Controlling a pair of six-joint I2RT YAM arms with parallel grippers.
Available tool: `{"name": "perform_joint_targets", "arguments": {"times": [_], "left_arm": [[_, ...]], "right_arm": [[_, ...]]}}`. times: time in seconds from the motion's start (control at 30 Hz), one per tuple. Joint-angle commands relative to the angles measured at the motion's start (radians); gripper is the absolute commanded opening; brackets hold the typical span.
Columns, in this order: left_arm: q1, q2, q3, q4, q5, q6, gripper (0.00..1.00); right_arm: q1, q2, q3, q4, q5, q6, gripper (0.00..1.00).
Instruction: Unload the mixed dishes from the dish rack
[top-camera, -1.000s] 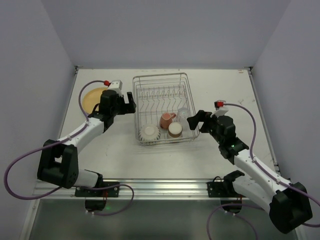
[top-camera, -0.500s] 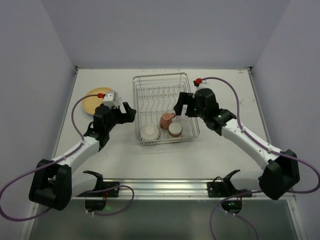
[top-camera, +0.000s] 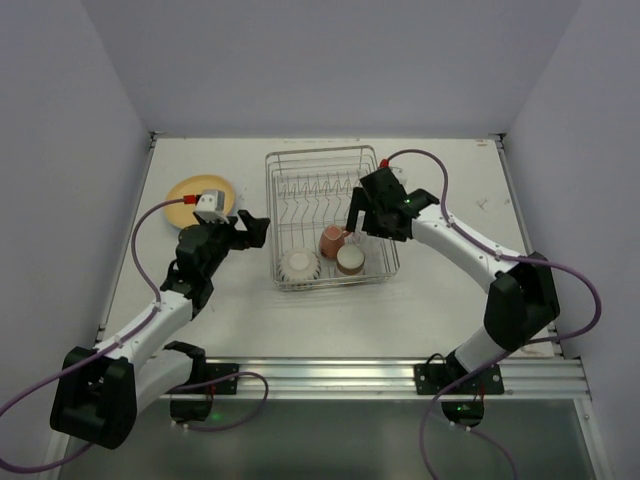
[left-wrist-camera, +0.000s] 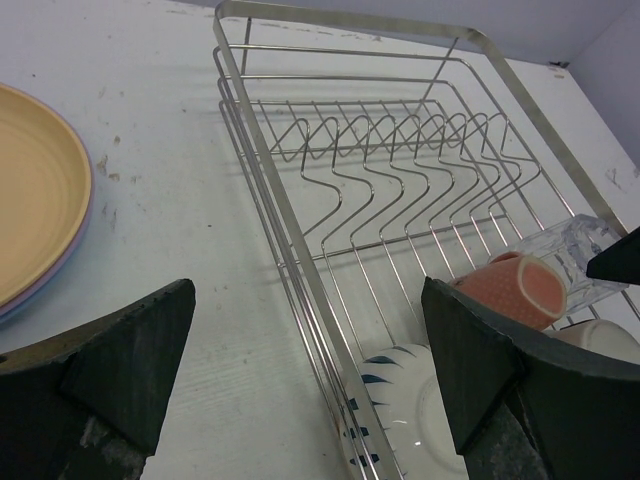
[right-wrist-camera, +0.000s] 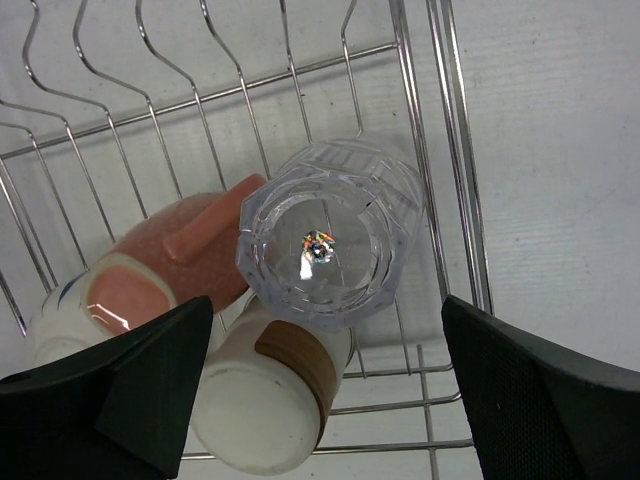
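Observation:
Next, my right gripper should lower and ease outward until its fingers straddle the clear glass's faceted end (right-wrist-camera: 320, 247), since that lies below and slightly outward of them.
The dish rack (top-camera: 320, 151) stands mid-table, its plate prongs bare. At its near end lie an upturned white ribbed bowl (top-camera: 298, 265), a pink mug (top-camera: 332, 240) on its side and a brown-and-cream cup (top-camera: 350, 260). My right gripper (top-camera: 362, 215) hangs open straight above the clear glass (right-wrist-camera: 325, 235), touching nothing; mug (right-wrist-camera: 190, 245) and cup (right-wrist-camera: 270, 400) lie beside the glass. My left gripper (top-camera: 250, 228) is open and empty just left of the rack, its view straddling the left rail (left-wrist-camera: 290, 230) near the bowl (left-wrist-camera: 420, 400). A yellow-orange plate (top-camera: 185, 200) rests on the table at the left.
A purple rim (left-wrist-camera: 62, 275) shows under the yellow-orange plate (left-wrist-camera: 35, 200), so the plates are stacked. Grey walls close in the table on three sides. The arms' bases and a metal rail (top-camera: 330, 375) run along the near edge.
My right arm swung left from beside the rack to over its near right corner, above the glass. My left arm drew back from the plate and turned toward the rack's left side.

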Motion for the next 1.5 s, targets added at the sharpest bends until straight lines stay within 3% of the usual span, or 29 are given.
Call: {"name": "perform_joint_targets", "arguments": {"times": [0.0, 0.43, 0.63, 0.97, 1.47], "left_arm": [[0.006, -0.003, 0.008, 0.043, 0.001, -0.003, 1.0], [0.006, 0.005, 0.018, 0.04, 0.024, -0.007, 1.0], [0.008, 0.002, 0.013, 0.037, 0.024, -0.007, 1.0], [0.006, 0.014, 0.018, 0.037, 0.024, -0.012, 1.0], [0.006, 0.031, 0.021, 0.041, 0.03, -0.017, 1.0]], "right_arm": [[0.005, 0.03, 0.053, -0.046, 0.015, 0.048, 0.99], [0.006, 0.067, 0.057, -0.015, 0.09, 0.144, 0.95], [0.005, 0.047, 0.034, 0.019, 0.085, 0.255, 0.86], [0.006, 0.119, 0.08, 0.006, 0.07, 0.282, 0.73], [0.016, 0.214, 0.174, -0.067, 0.148, 0.201, 0.82]]}}
